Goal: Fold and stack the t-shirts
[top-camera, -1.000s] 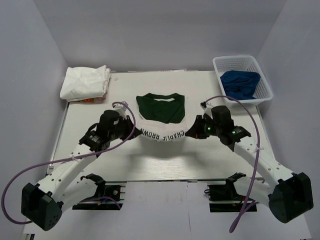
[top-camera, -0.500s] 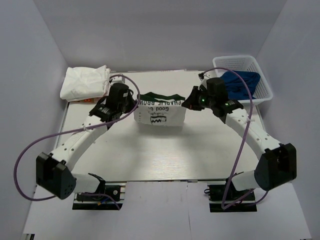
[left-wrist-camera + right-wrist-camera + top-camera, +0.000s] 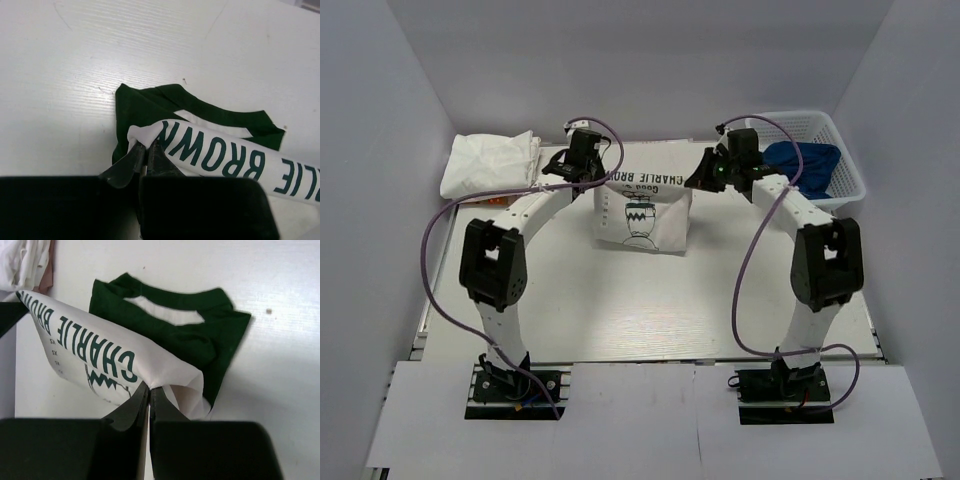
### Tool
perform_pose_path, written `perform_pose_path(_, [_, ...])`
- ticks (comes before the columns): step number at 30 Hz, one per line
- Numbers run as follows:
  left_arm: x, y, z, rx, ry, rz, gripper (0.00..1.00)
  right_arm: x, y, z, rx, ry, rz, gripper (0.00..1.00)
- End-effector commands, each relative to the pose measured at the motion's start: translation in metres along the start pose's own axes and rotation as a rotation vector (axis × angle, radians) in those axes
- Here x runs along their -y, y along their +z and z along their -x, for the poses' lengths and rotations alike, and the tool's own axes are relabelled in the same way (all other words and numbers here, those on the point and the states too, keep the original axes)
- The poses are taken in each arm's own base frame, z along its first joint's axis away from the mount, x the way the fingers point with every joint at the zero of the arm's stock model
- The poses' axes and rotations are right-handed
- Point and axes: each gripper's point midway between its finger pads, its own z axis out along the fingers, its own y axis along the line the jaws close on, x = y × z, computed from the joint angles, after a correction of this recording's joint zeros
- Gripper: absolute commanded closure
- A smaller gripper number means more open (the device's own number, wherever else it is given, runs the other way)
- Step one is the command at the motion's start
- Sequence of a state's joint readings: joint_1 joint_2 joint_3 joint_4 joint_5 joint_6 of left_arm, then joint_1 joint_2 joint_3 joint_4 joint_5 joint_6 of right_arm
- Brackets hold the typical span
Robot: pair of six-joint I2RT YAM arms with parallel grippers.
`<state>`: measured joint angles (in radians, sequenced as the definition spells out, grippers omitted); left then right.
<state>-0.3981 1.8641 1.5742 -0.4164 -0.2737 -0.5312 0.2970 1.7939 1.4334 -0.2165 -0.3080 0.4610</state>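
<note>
I should next lower my left gripper onto the dark green part (image 3: 132,111) beside the collar and release the t-shirt's pinched corner, as the white cloth still hangs above that part.
A white t-shirt (image 3: 645,210) with dark green parts and a printed graphic hangs stretched between my two grippers above the far middle of the table. My left gripper (image 3: 600,178) is shut on its left corner, seen pinched in the left wrist view (image 3: 145,145). My right gripper (image 3: 697,180) is shut on its right corner, seen in the right wrist view (image 3: 149,386). The green collar part (image 3: 170,322) lies on the table below. A folded white t-shirt bundle (image 3: 490,165) sits at the far left corner.
A white plastic basket (image 3: 847,175) with blue cloth (image 3: 802,166) in it stands at the far right. Both arms reach far across the white table (image 3: 620,310). Grey walls close in the left, right and back.
Both grippers have carried the shirt's edge from the middle of the table to the far side, over the green part, so the printed white side now faces up.
</note>
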Motion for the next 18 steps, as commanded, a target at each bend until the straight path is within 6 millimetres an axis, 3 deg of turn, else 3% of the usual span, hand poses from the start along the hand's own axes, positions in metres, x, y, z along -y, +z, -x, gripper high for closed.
perform_pose_path(1, [0.001,0.019,0.02,0.046,0.044,-0.02,1.0,0.013,0.025,0.021,0.021,-0.037,0.027,1.0])
perform_pose_path(4, [0.012,0.039,0.024,0.059,0.082,-0.082,1.0,0.033,0.052,0.017,0.006,-0.013,0.0,1.0])
perform_pose_path(6, [0.013,0.058,0.008,0.022,0.102,-0.094,1.0,0.04,0.064,0.022,0.011,-0.009,-0.009,1.0])
perform_pose_path(7, [0.017,0.063,0.012,0.035,0.108,-0.1,1.0,0.051,0.072,0.015,-0.013,0.007,-0.03,1.0])
perform_pose_path(9, [0.006,0.084,-0.003,-0.011,0.115,-0.06,1.0,0.056,0.082,0.017,-0.009,0.012,-0.042,1.0])
perform_pose_path(10, [0.013,0.086,0.008,0.005,0.111,-0.068,0.89,0.059,0.087,0.015,-0.013,0.021,-0.044,0.96])
perform_pose_path(11, [0.005,0.092,0.01,-0.001,0.108,-0.04,0.76,0.06,0.091,0.021,-0.006,0.019,-0.038,0.58])
perform_pose_path(12, [0.003,0.104,-0.001,-0.038,0.104,-0.022,0.56,0.059,0.092,0.023,-0.004,0.012,-0.034,0.29])
perform_pose_path(13, [0.006,0.102,0.01,-0.035,0.105,-0.013,0.25,0.062,0.094,0.016,-0.04,0.025,-0.036,0.1])
perform_pose_path(16, [0.008,0.099,0.024,-0.036,0.099,-0.015,0.0,0.046,0.083,0.034,-0.013,-0.01,-0.021,0.1])
perform_pose_path(18, [0.012,0.087,0.03,-0.03,0.096,-0.038,0.0,0.041,0.076,0.032,-0.012,-0.019,-0.015,0.1])
